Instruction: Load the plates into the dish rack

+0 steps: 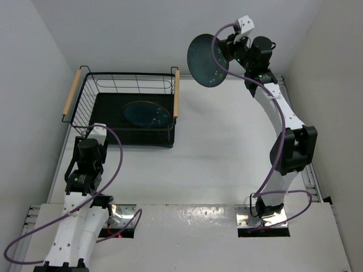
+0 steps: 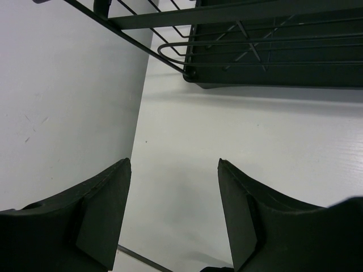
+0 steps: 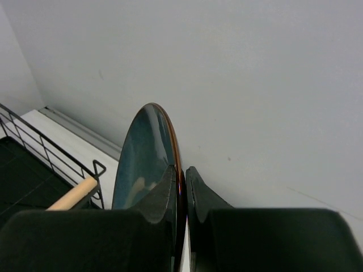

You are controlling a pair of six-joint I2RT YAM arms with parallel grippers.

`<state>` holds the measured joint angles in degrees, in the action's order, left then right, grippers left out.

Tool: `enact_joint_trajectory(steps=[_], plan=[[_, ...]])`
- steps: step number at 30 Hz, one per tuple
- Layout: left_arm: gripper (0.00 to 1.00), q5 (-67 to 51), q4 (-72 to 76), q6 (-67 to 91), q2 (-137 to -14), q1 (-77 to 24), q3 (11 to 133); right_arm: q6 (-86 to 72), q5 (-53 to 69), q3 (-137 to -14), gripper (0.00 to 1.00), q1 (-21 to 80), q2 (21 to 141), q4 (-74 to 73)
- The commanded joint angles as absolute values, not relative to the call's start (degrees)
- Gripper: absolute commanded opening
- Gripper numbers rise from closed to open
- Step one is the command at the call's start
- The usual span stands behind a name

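Note:
The right gripper should next swing to the left in the top view and lower over the rack's base tray, since that tray is below it on that side.
The black wire dish rack [image 1: 85, 96] with two wooden handles stands at the back left. One teal plate [image 1: 147, 114] stands on edge, leaning, in the rack. My right gripper [image 1: 226, 51] is shut on the rim of the second teal plate [image 1: 206, 60] and holds it on edge, high above the table, right of the rack. In the right wrist view this plate [image 3: 142, 158] stands edge-on between my fingers [image 3: 164, 190]. My left gripper [image 1: 95, 134] is open and empty, just in front of the rack's near left corner [image 2: 190, 73]; its fingers [image 2: 238, 215] hang over the bare table.
White walls close in on the left, right and back. The rack's right wooden handle [image 3: 72, 194] shows left of the held plate. A metal rail [image 1: 309, 181] runs along the table's right edge.

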<state>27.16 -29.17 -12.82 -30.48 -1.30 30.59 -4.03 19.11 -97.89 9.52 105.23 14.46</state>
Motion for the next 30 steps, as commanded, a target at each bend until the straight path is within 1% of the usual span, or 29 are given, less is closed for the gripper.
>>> enact_joint_trajectory(steps=[1,6,10,16,20,25,30], plan=[[0.68,26.81,-28.3,-12.13,-29.53,-0.53,31.9,-4.13,21.88,-100.98,0.0,10.63,96.95,27.33],[0.69,26.81,-27.77,-12.13,-28.92,-0.53,31.38,-3.78,26.97,-104.15,0.0,13.44,96.06,29.97],[0.69,26.81,-27.77,-12.13,-28.39,-0.53,31.38,-1.32,33.11,-105.82,0.0,19.4,96.41,31.02],[0.69,26.81,-27.77,-12.13,-27.86,-0.53,30.85,-1.05,37.96,-106.44,0.0,25.56,99.39,33.48],[0.69,26.81,-27.77,-12.13,-27.33,-0.53,30.85,-1.49,40.16,-107.31,0.0,28.91,101.16,34.36],[0.69,26.81,-27.77,-12.13,-27.33,-0.53,30.85,2.46,41.74,-108.54,0.0,31.73,104.15,32.78],[0.7,27.33,-27.25,-12.13,-26.81,-0.53,30.85,9.84,42.1,-104.52,0.0,35.14,104.77,29.97]])
